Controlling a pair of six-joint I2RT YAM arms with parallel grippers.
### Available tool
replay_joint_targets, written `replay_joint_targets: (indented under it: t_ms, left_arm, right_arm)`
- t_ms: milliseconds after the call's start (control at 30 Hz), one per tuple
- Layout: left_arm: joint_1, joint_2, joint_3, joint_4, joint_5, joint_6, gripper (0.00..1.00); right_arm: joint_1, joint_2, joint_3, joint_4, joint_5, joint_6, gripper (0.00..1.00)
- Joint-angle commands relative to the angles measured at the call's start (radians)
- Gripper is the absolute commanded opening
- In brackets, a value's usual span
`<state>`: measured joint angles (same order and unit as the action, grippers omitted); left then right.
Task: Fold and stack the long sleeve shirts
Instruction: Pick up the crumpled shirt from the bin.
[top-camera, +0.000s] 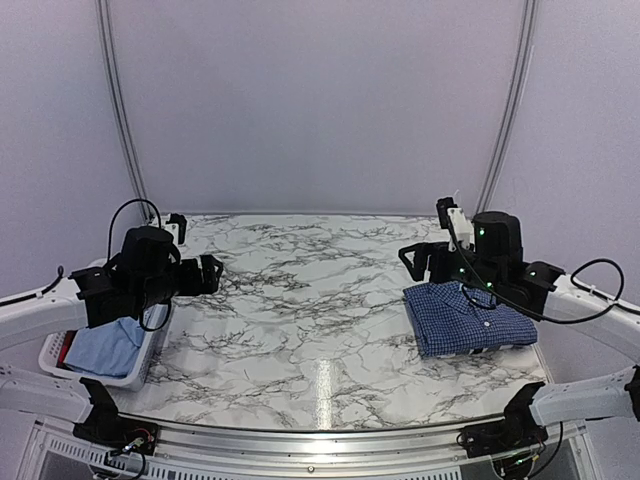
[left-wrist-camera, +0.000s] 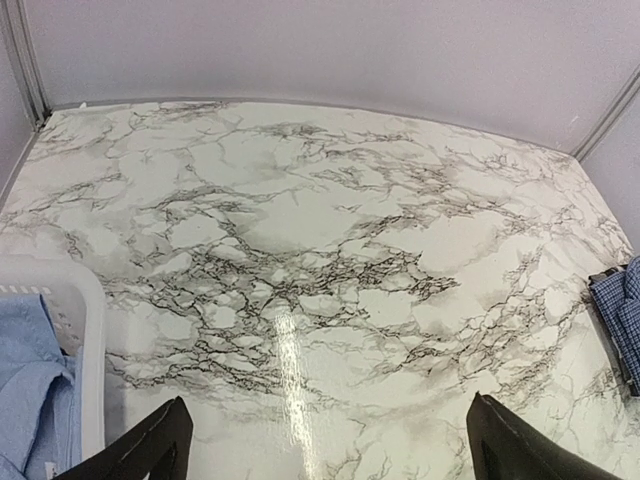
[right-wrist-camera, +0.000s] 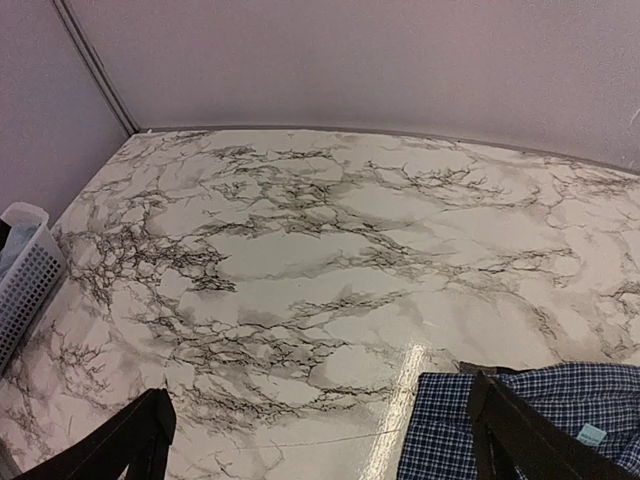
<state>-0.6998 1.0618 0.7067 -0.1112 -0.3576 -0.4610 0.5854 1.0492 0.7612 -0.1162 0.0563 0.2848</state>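
Observation:
I will move my left gripper over the basket's rim next, to the left in the top view, and down onto the light blue shirt (top-camera: 108, 347) (left-wrist-camera: 36, 392). The shirt is inside the basket.
The dark blue checked shirt (top-camera: 468, 318) lies folded on the right of the marble table (top-camera: 310, 300); it also shows in the right wrist view (right-wrist-camera: 520, 425) and at the right edge of the left wrist view (left-wrist-camera: 622, 315). The light blue shirt (top-camera: 105, 348) lies crumpled in the white basket (top-camera: 145, 365) at the left, and shows in the left wrist view (left-wrist-camera: 35, 385). My left gripper (left-wrist-camera: 325, 445) is open and empty, raised beside the basket. My right gripper (right-wrist-camera: 320, 440) is open and empty, raised over the checked shirt's far left edge.
Something red (top-camera: 63, 350) shows in the basket beside the light blue shirt. The basket's rim (left-wrist-camera: 85, 330) is at the left gripper's left; it also shows far left in the right wrist view (right-wrist-camera: 25, 270). Grey walls (top-camera: 320, 100) close the table's back and sides.

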Motion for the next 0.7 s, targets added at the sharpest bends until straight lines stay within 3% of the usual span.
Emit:
replay_joint_targets:
  t_ms: [0,400,667]
  left_arm:
    - [-0.003,0.000,0.031,0.052,-0.021,0.046,0.99]
    - [0.023,-0.143,0.003,-0.164,-0.210,-0.082,0.99]
    - [0.190,-0.225,-0.030,-0.516,-0.354,-0.394,0.95]
  right_arm:
    - [0.006,-0.015,0.046,0.012,0.031,0.016,0.99]
    - [0.006,-0.034,0.047,-0.020,0.025,-0.008,0.99]
    - [0.006,-0.012,0.059,-0.018,0.000,-0.014,0.99]
